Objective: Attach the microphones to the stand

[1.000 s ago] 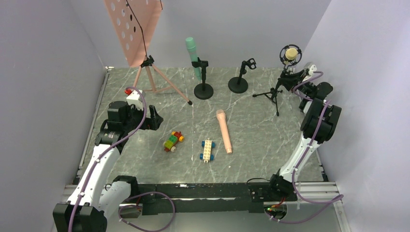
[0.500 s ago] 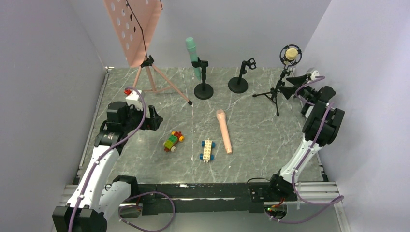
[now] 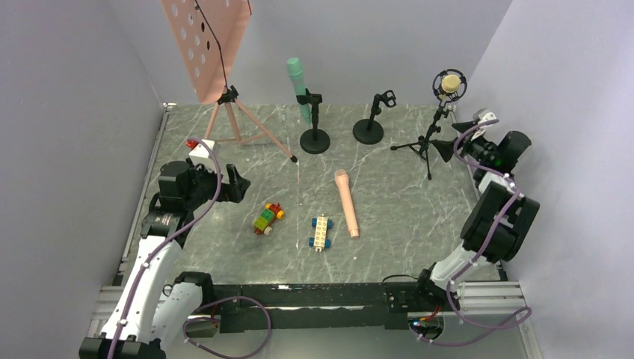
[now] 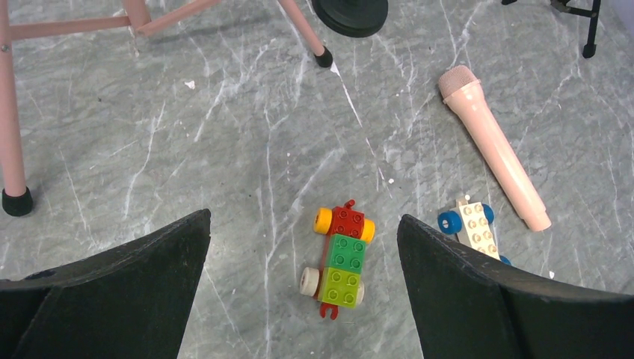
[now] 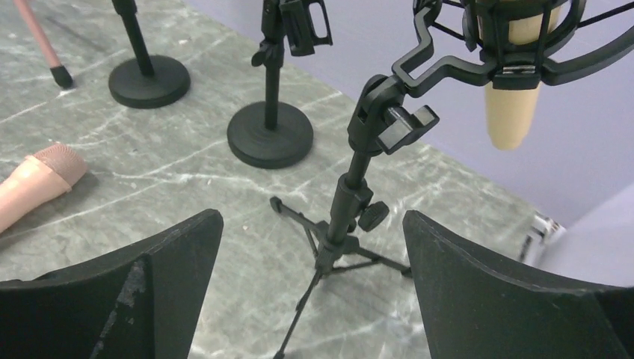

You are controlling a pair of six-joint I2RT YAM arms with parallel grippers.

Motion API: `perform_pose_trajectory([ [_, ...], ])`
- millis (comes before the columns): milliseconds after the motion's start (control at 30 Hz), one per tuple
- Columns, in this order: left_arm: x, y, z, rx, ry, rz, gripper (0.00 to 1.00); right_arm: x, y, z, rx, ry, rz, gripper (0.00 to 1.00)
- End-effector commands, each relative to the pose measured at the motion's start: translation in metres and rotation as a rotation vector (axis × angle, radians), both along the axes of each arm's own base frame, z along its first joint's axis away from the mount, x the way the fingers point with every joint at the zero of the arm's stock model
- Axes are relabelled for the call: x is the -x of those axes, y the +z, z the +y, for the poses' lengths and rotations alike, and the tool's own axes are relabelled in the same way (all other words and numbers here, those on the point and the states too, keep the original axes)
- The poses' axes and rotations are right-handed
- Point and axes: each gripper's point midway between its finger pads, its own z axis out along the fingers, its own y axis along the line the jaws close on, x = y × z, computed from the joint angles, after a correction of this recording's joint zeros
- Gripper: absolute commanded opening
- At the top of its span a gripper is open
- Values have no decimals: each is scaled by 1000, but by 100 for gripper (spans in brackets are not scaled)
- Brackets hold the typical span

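The robot's right gripper needs to go left in the top view next, onto the post of the middle round-base stand below the clip, since that clip is empty.
A mint green microphone (image 3: 297, 84) stands clipped in the left round-base stand (image 3: 315, 140). In the ring mount of the tripod stand (image 3: 426, 143) sits a tan microphone (image 3: 450, 83), (image 5: 513, 101). The middle round-base stand (image 3: 368, 131), (image 5: 271, 133) has an empty clip. A salmon pink microphone (image 3: 346, 202), (image 4: 493, 146) lies flat mid-table. My right gripper (image 3: 452, 138), (image 5: 312, 217) is open and empty, just right of the tripod stand. Over at the left my left gripper (image 3: 236, 185), (image 4: 303, 221) hangs open and empty above a toy car.
Two toy-brick cars (image 3: 268, 218), (image 3: 321, 232) lie left of the pink microphone. A pink music stand (image 3: 205, 45) on a tripod occupies the back left. Grey walls close in the table on the left, back and right.
My right gripper has opened and drawn back to the right from the tripod stand, leaving the tan microphone in its mount. The left arm has shifted only slightly.
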Motion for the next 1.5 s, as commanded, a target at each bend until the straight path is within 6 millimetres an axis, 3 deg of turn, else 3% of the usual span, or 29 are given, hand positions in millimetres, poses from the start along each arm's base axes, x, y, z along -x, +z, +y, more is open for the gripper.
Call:
perform_pose_trajectory([
  [0,1,21,-1,1,-20,-83,99,28,-9,-2,189,-59,90,97],
  [167,5,29,-6,18,-44,-108,99,74,-9,9,252,-112,212,99],
  [267,7,32,-10,34,-66,-113,99,92,-3,25,252,-104,247,99],
  [400,9,36,-12,43,-78,-125,99,103,-8,81,262,36,342,99],
  [500,11,37,-11,39,-78,-128,99,97,-15,132,294,120,373,99],
  [567,12,36,-10,37,-73,-132,99,88,-14,165,265,145,375,99],
  [767,12,32,-10,32,-69,-119,99,23,3,205,34,8,298,100],
  [933,10,29,-8,26,-61,-108,99,-37,-2,197,-162,-398,338,100],
  [1167,6,23,-7,15,-56,-83,99,-79,-19,192,-364,-525,347,99],
  [1233,5,23,-6,12,-53,-81,99,-93,-26,188,-367,-558,332,98],
  [1367,3,22,-5,6,-50,-80,99,-112,-32,202,-338,-454,233,92],
  [1467,3,21,-5,4,-49,-77,99,-129,-50,197,-299,-504,252,90],
])
